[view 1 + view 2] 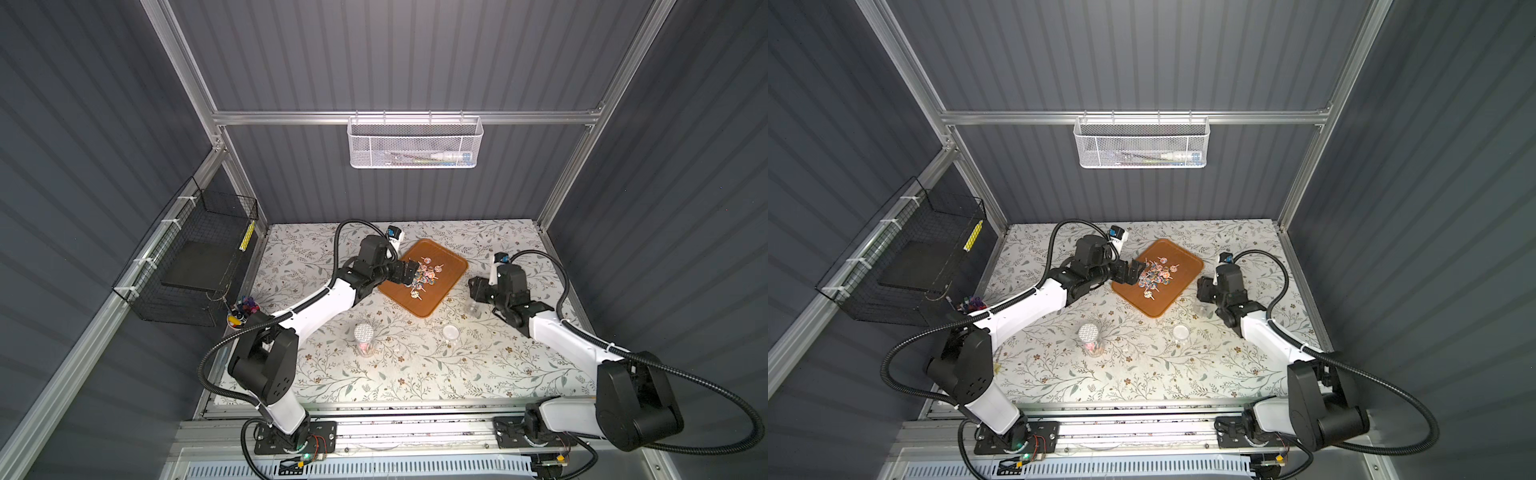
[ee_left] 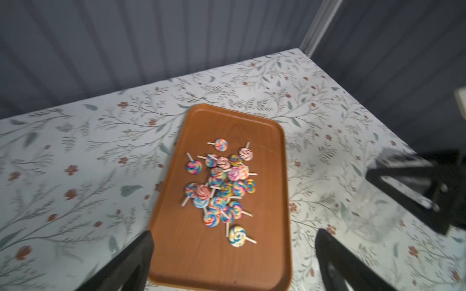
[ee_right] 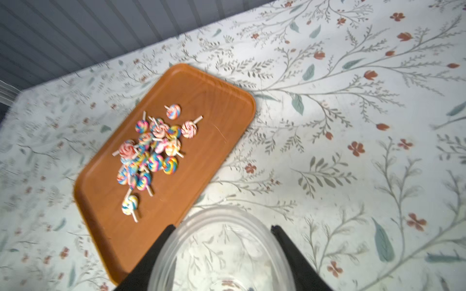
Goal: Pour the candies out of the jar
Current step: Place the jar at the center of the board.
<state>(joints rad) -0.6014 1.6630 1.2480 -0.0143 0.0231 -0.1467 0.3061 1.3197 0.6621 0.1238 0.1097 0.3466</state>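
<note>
My right gripper lowers the clear jar [image 1: 473,309] onto the bare tabletop beside the tray next and releases it, since that open spot lies below the gripper.
The candies [image 1: 426,276] [image 1: 1156,274] lie in a loose heap on a brown tray [image 1: 449,259] [image 1: 1158,305]; the wrist views show them as swirled lollipops [image 2: 222,186] [image 3: 151,151] on short white sticks. My left gripper [image 1: 411,272] [image 1: 1138,270] [image 2: 234,235] hangs open over the tray's left end, holding nothing. My right gripper [image 1: 476,301] [image 1: 1204,299] [image 3: 223,228] is shut on the clear jar [image 1: 473,309] [image 1: 1202,309] [image 3: 219,252], low over the table just right of the tray [image 3: 201,100]. No candy shows inside the jar [image 2: 373,214].
A lidded jar with pink contents [image 1: 364,338] [image 1: 1089,338] and a small white round lid [image 1: 450,332] [image 1: 1181,332] stand nearer the front. A cup of marker pens [image 1: 243,311] sits at the left edge below a black wire basket [image 1: 187,266]. A white mesh basket [image 1: 415,143] hangs on the back wall.
</note>
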